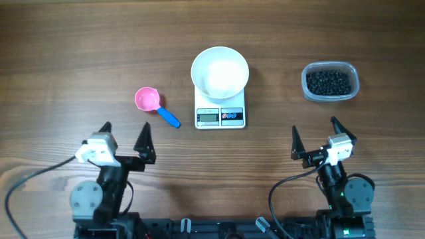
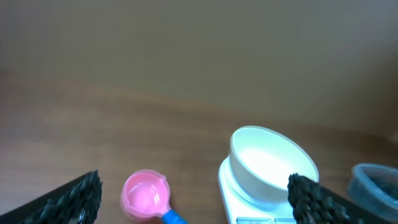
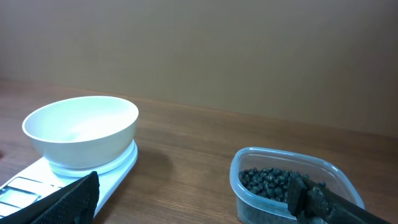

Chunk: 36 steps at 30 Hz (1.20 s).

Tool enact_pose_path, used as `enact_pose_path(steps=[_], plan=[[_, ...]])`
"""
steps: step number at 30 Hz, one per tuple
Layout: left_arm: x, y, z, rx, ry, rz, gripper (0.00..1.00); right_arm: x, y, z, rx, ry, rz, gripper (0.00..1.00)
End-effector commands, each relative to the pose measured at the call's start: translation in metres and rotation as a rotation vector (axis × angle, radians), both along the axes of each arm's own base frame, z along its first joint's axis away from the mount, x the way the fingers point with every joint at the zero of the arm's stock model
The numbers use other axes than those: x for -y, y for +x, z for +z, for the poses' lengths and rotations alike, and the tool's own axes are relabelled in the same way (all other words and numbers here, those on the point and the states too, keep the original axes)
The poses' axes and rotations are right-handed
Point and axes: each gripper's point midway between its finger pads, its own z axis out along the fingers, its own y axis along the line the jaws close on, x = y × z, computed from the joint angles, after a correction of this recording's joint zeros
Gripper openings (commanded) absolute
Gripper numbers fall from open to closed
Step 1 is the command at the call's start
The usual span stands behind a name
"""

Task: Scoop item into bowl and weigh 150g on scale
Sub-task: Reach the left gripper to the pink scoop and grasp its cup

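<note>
Since the pink scoop lies mouth-up, I will move my left gripper outward, tilt it downward, and bring it down to close on the rim farthest from the scale.
An empty white bowl (image 1: 220, 72) (image 2: 272, 164) (image 3: 81, 131) rests on the white scale (image 1: 220, 115) (image 2: 227, 186) (image 3: 112, 174) at the table's middle. The item, small black beads (image 1: 327, 81) (image 3: 270, 183), fills a clear plastic tub (image 1: 330, 81) (image 3: 283, 186) (image 2: 373, 183) to the right. A pink scoop with a blue handle (image 1: 155, 105) (image 2: 146, 196) lies left of the scale. My left gripper (image 1: 125, 133) (image 2: 194, 196) hangs open near the front left, nothing between its fingers. My right gripper (image 1: 314, 129) (image 3: 196, 196) is open at the front right, well short of the tub.
The brown wooden table (image 1: 66, 60) stretches all around these objects. Both arm bases and black cables (image 1: 30, 178) sit along the front edge.
</note>
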Motion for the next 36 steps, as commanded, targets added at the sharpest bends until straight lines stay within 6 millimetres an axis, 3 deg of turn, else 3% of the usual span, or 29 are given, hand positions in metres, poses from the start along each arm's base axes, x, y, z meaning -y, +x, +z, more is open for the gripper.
enact_pose_path(steps=[1, 5, 11, 16, 22, 28, 36], plan=[[-0.021, 0.001, 0.026, -0.059, -0.021, 0.126, 1.00, 0.002, 0.001, -0.001, 0.000, -0.004, -0.012, 1.00], [-0.024, 0.008, 0.040, -0.177, -0.053, 0.157, 1.00, 0.002, 0.001, -0.001, 0.000, -0.004, -0.012, 1.00], [-0.028, 0.019, 0.038, -0.481, -0.113, 0.223, 1.00, 0.002, 0.001, -0.001, 0.000, -0.004, -0.012, 1.00], [-0.006, 0.041, 0.038, -0.629, -0.149, 0.114, 1.00, 0.002, 0.001, -0.001, 0.000, -0.004, -0.012, 1.00], [0.013, 0.057, 0.000, -0.803, -0.191, 0.029, 1.00, 0.002, 0.001, -0.001, 0.000, -0.004, -0.012, 1.00], [0.013, 0.077, -0.039, -0.931, -0.192, 0.050, 0.99, 0.002, 0.001, -0.001, 0.000, -0.004, -0.012, 1.00], [-0.016, 0.098, -0.099, -1.082, -0.253, 0.344, 0.82, 0.002, 0.001, -0.001, 0.000, -0.004, -0.012, 1.00]])
